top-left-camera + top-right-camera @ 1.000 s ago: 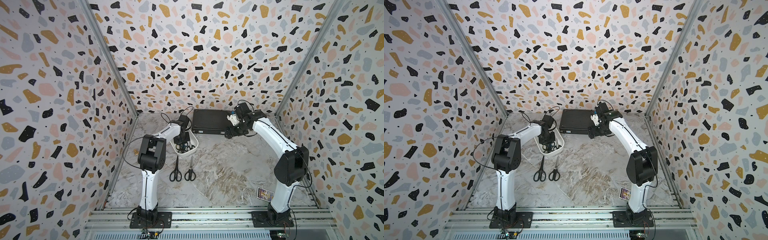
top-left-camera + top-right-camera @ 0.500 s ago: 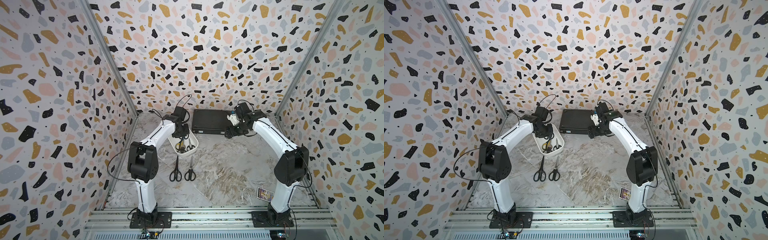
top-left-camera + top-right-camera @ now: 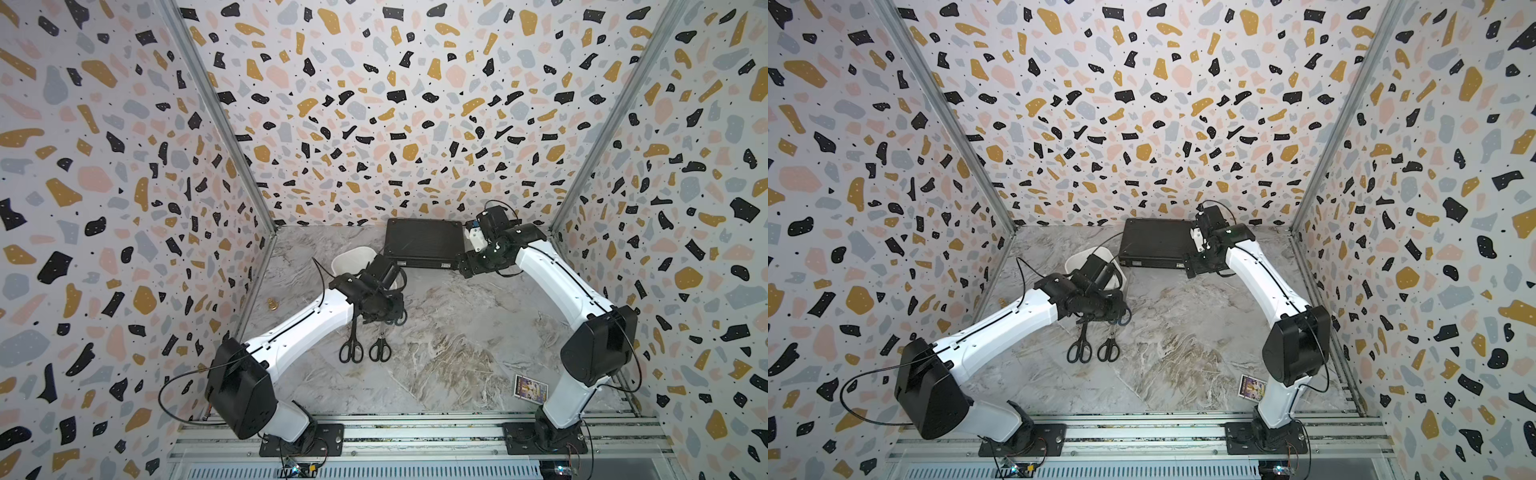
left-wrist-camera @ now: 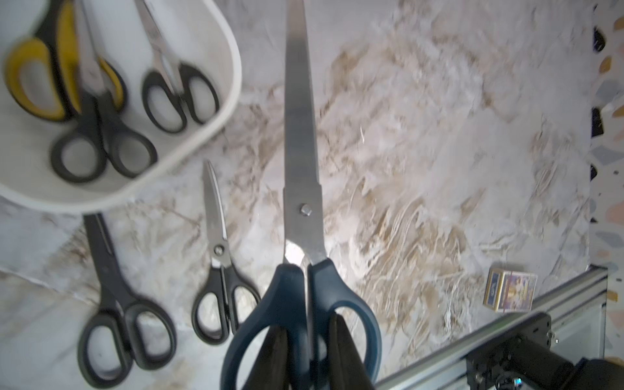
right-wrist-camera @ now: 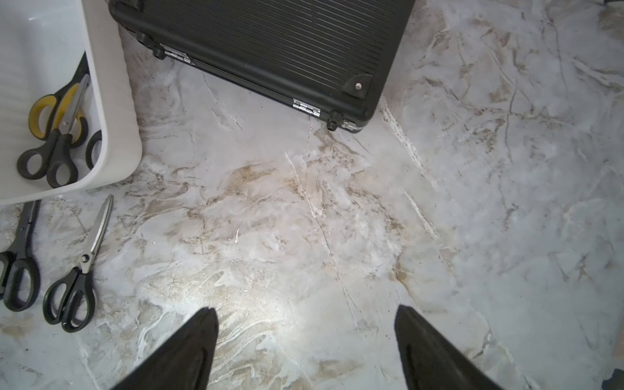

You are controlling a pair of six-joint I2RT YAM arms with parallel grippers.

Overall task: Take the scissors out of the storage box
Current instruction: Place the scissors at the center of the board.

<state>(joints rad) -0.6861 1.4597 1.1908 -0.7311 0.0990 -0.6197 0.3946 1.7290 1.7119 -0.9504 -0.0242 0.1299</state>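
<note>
I will move my left gripper back and down next, beside the smaller black pair, to let go of the scissors, because that bare marble is below it, nearer my base.
My left gripper is shut on the dark blue scissors, its fingers through the handle loops and clamped on the shank between them, with the long blade pointing away. It hangs just in front of the white storage box, well above the table. Inside the storage box lie a yellow-and-black pair and two black pairs. Two more black pairs lie side by side on the table. My right gripper is open and empty above bare marble.
A flat black latched case lies at the back, and my right gripper hovers by its front right corner. A small printed card box sits near the right arm's base. A small brass object rests by the left wall.
My left gripper has come up out of the storage box with the dark blue scissors and swung toward the front, next to the two pairs on the table. The right arm has shifted slightly to the right.
</note>
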